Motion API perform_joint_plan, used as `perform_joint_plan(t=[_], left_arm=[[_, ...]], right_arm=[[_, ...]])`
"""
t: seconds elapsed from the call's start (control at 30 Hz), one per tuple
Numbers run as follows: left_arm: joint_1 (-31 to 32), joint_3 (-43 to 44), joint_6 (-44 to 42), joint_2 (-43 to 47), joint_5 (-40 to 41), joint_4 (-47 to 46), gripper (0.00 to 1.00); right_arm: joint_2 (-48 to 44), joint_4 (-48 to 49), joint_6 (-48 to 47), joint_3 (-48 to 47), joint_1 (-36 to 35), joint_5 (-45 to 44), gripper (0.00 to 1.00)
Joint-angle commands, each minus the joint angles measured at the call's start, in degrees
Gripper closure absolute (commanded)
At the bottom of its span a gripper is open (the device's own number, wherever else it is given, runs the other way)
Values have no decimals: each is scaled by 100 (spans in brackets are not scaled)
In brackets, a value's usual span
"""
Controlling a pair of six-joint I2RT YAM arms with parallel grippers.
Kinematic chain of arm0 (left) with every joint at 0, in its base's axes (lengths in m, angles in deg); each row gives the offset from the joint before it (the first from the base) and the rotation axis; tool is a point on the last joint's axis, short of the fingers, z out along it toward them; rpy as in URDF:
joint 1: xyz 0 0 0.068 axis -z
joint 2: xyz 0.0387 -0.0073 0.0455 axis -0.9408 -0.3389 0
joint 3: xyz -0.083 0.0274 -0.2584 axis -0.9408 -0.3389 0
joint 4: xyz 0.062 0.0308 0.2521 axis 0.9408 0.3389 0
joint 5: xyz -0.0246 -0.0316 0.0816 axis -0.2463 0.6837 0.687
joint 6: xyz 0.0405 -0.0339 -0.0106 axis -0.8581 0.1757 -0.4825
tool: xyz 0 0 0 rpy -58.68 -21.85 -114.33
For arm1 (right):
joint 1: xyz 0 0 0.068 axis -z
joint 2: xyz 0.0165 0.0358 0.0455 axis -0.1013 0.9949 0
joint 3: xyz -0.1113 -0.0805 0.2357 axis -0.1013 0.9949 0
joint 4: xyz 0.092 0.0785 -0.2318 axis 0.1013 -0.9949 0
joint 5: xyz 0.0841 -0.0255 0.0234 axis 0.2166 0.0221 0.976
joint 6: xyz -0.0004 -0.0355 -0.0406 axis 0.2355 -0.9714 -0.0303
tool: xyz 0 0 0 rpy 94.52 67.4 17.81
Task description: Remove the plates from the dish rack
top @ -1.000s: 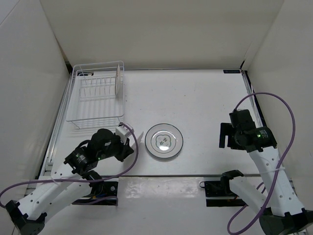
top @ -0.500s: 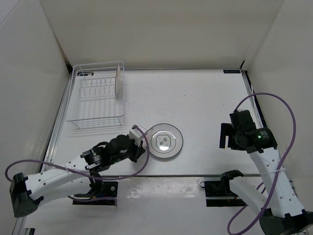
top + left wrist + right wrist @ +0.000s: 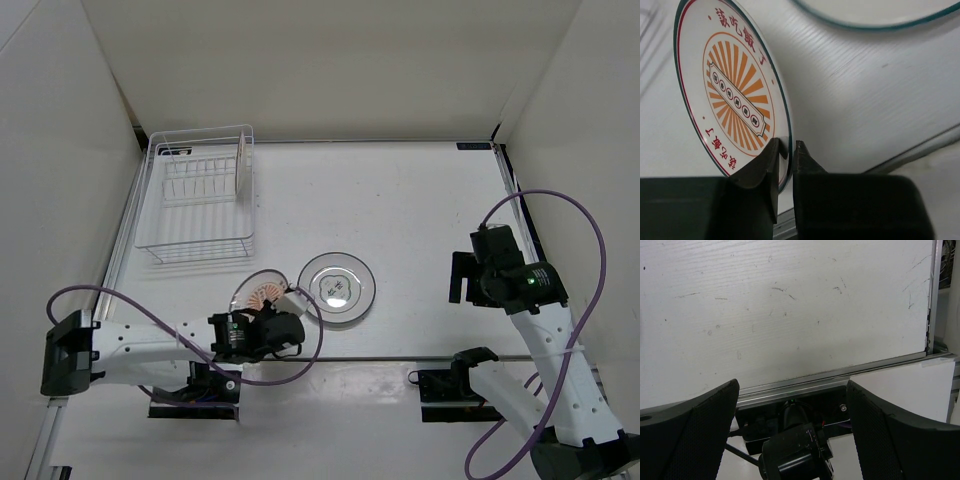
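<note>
My left gripper will next move down and to the left in the top view, onto open table (image 3: 696,142), because the white plate is close beside the patterned plate.
My left gripper (image 3: 291,304) is shut on the rim of the orange-brown patterned plate (image 3: 261,290). It holds the plate tilted, low over the table, just left of the white plate (image 3: 338,288). In the left wrist view the fingers (image 3: 774,156) pinch the plate's edge and its sunburst face (image 3: 732,87) shows; the white plate's rim (image 3: 875,19) lies beyond. The white plate with its grey ring lies flat on the table. The dish rack (image 3: 160,215) stands at the far left with one thin pale slab (image 3: 241,165) upright in it. My right gripper (image 3: 457,277) is open and empty over the right side (image 3: 792,405).
White walls close in the table on the left, back and right. A metal rail (image 3: 400,358) runs along the near edge by the arm bases. The left arm lies low along the near left edge, with a purple cable looping beside it.
The left arm has swung from in front of the rack toward the near edge and right. The orange-brown plate in its gripper now shows, tilted, beside the white plate. The right arm has not moved.
</note>
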Motion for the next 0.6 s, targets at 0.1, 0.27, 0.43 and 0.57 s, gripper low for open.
perform_joint_plan(t=[0.1, 0.27, 0.43, 0.57], left_arm=[[314, -374, 1914, -618, -195, 1519, 98], [463, -375, 2046, -1110, -159, 1396, 98], [569, -445, 2222, -1532, -265, 1046, 91], [613, -454, 2223, -1866, -248, 598, 89]], right_arm=[[-54, 174, -10, 19, -16, 14, 11], [-62, 166, -37, 36, -16, 32, 11], [-71, 183, -45, 28, -25, 58, 11], [-63, 183, -45, 28, 1, 67, 11]])
